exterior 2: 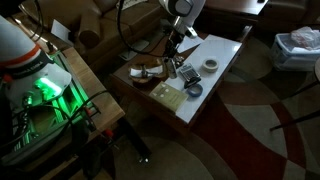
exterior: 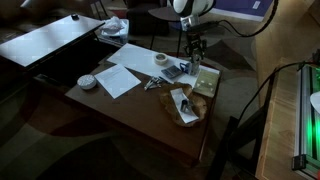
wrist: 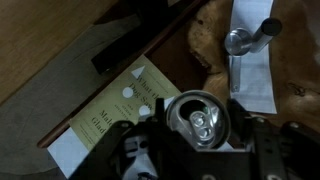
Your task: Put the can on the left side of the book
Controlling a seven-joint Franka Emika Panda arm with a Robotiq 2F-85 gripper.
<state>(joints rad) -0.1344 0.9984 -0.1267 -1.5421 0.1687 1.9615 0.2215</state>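
Observation:
My gripper will go down next and release the can [wrist: 197,118] on the tabletop beside the book, at a spot below my gripper, because the can already hangs alongside.
In the wrist view my gripper [wrist: 203,138] is shut on the can [wrist: 197,118], a shiny silvery cylinder seen from above with its pull tab showing. The book [wrist: 112,112], with its yellowish-green cover, lies on the wooden table just beside and below the can. In both exterior views the gripper [exterior: 194,52] [exterior 2: 174,55] hangs over the table's far part, a little above the book [exterior: 207,82] [exterior 2: 166,95]. The can itself shows as a small silvery cylinder in those views.
A white paper sheet [exterior: 118,78], a flat white disc [exterior: 88,81], a pale tape roll [exterior: 161,60] and a dark calculator-like slab [exterior: 173,72] lie on the table [exterior: 130,115]. A brown rough-edged wooden tray with a metal utensil [wrist: 246,40] lies beside the book.

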